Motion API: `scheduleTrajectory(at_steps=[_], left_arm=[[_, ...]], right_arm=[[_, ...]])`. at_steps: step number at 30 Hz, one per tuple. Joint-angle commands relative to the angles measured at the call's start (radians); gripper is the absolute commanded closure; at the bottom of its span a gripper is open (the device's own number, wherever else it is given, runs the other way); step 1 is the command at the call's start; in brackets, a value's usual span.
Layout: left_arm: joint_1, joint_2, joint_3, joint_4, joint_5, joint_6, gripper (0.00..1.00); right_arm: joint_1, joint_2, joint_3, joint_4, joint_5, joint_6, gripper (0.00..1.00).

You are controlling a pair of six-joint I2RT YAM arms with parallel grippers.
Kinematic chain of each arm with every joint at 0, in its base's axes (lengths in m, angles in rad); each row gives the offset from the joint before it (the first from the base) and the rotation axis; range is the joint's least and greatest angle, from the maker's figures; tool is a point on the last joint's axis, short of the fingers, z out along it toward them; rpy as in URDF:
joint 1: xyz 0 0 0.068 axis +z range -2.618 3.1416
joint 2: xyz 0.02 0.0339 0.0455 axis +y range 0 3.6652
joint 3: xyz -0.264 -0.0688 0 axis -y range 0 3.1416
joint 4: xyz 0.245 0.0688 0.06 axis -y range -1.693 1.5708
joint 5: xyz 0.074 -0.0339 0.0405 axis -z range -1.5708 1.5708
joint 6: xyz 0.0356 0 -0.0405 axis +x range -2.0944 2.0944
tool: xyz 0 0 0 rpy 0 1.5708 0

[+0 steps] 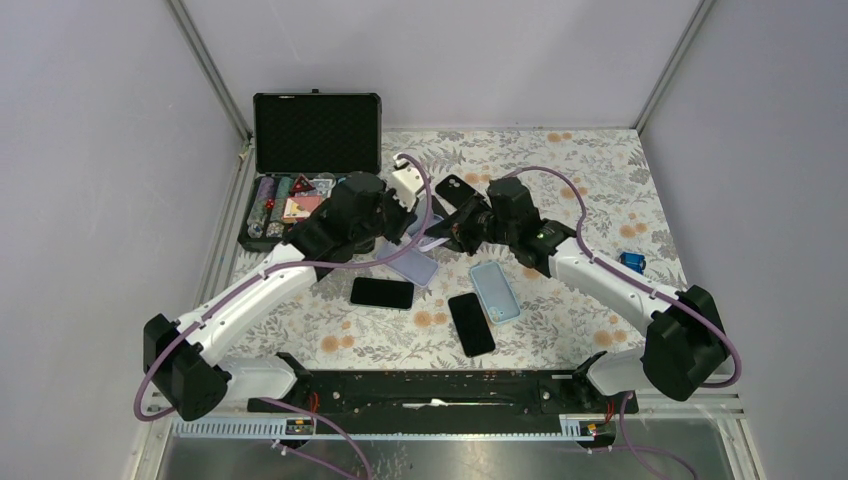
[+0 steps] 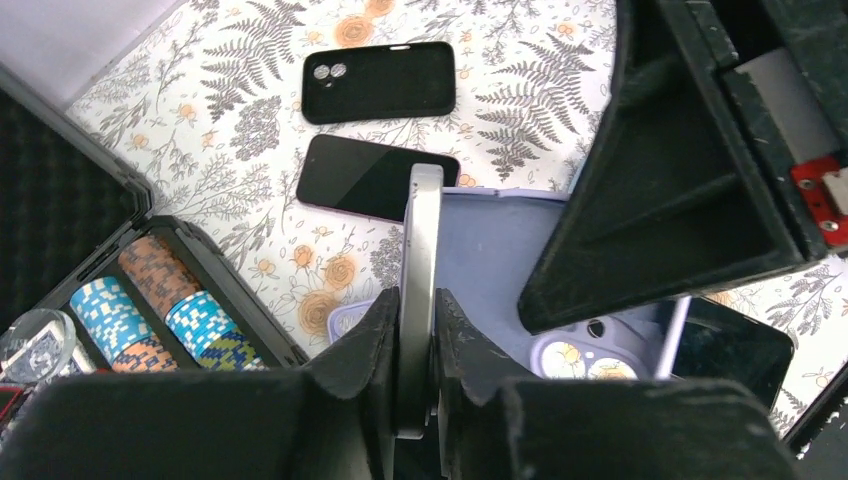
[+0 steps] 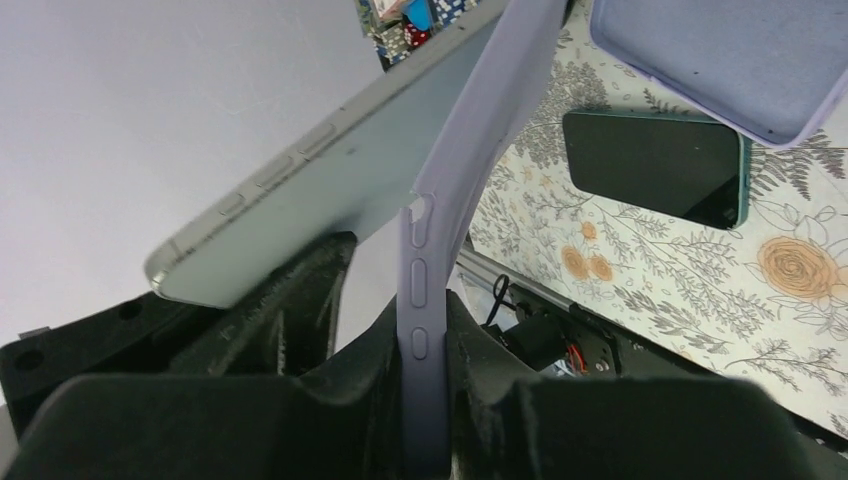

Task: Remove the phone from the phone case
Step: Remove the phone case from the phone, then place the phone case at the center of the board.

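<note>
My right gripper should move away from the silver phone (image 2: 422,240) to the spot beside the blue toy and then down to the floral table, because that spot is bare.
Both grippers meet above the middle of the table. My left gripper (image 1: 408,226) (image 2: 418,305) is shut on the thin edge of the silver phone (image 2: 422,240), which stands edge-on between its fingers. My right gripper (image 1: 456,228) (image 3: 425,315) is shut on the button side of the lilac phone case (image 3: 470,130) (image 2: 490,250). In the right wrist view the phone (image 3: 320,190) tilts away from the case, with a gap open between them at the near end. Whether its far end still sits in the case is hidden.
On the floral table lie a black phone (image 1: 382,292), another black phone (image 1: 471,323), a light blue case (image 1: 494,290), a black case (image 1: 455,188) and a second lilac case (image 1: 418,266). An open poker chip case (image 1: 315,130) stands at the back left.
</note>
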Motion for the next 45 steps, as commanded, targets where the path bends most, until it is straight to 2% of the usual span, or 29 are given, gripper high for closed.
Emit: scheduleTrajectory(at_steps=[1,3,8,13,16,21,26,29,34,41,43,45], left_arm=[[0.013,0.003,0.029,0.056,-0.071,-0.011,0.95],[0.016,-0.001,0.032,0.06,-0.094,-0.016,1.0],[0.061,-0.03,0.04,0.079,-0.099,-0.055,1.0],[0.169,-0.103,0.013,0.143,-0.068,-0.134,1.0],[0.249,-0.133,-0.024,0.187,0.05,-0.217,1.0],[0.285,-0.152,-0.05,0.239,0.15,-0.292,1.0],[0.303,-0.132,-0.052,0.283,0.261,-0.323,1.0],[0.301,-0.124,-0.061,0.291,0.325,-0.336,1.0],[0.294,-0.129,-0.079,0.3,0.347,-0.344,1.0],[0.272,-0.12,-0.078,0.3,0.36,-0.34,1.0],[0.262,-0.121,-0.081,0.301,0.363,-0.331,1.0],[0.247,-0.118,-0.082,0.297,0.367,-0.315,1.0]], right_arm=[[0.012,-0.053,0.05,0.099,-0.084,-0.035,1.0],[0.008,-0.051,0.037,0.101,-0.089,-0.04,1.0],[-0.041,-0.079,-0.018,0.071,-0.077,-0.09,1.0],[-0.136,-0.155,-0.094,0.021,-0.061,-0.187,1.0],[-0.201,-0.187,-0.114,-0.021,-0.083,-0.261,1.0],[-0.294,-0.184,-0.067,-0.202,-0.027,-0.45,1.0],[-0.461,-0.181,-0.11,-0.215,0.015,-0.513,1.0],[-0.58,-0.14,-0.115,-0.222,0.023,-0.542,1.0],[-0.732,-0.006,-0.066,-0.243,0.039,-0.586,1.0],[-0.796,0.135,-0.013,-0.263,0.146,-0.657,1.0],[-0.814,0.162,0.014,-0.283,0.164,-0.729,0.95],[-0.826,0.192,0.075,-0.35,0.2,-0.798,0.85]])
